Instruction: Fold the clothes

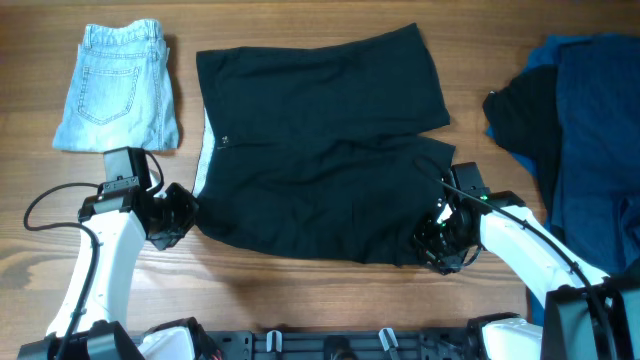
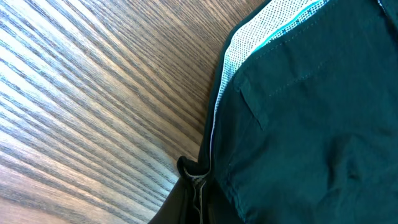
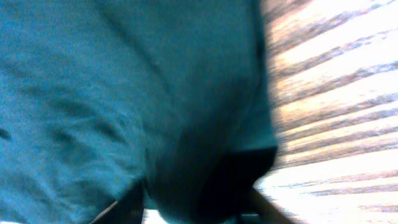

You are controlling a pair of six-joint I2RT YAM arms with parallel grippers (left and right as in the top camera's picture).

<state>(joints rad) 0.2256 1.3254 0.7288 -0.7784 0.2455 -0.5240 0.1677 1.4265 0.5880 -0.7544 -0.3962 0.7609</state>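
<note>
My left gripper is pinching a corner, and the shorts still lie spread flat. It needs to go up, carry the corner outward toward the far waistband corner and let go of it.
Black shorts lie spread flat mid-table, with the pale waistband at the left and the legs toward the right. At the near-left waistband corner, my left gripper is shut on the shorts. In the left wrist view its tips pinch a thin edge just below the pale mesh waistband. My right gripper sits at the near-right leg hem. The right wrist view is blurred. There a dark fold of the shorts fills the gap between the gripper's fingers, and I cannot tell whether they clamp it.
Pale-blue denim shorts lie folded at the far left. A heap of dark blue and black garments covers the right edge of the wooden table, close behind my right arm.
</note>
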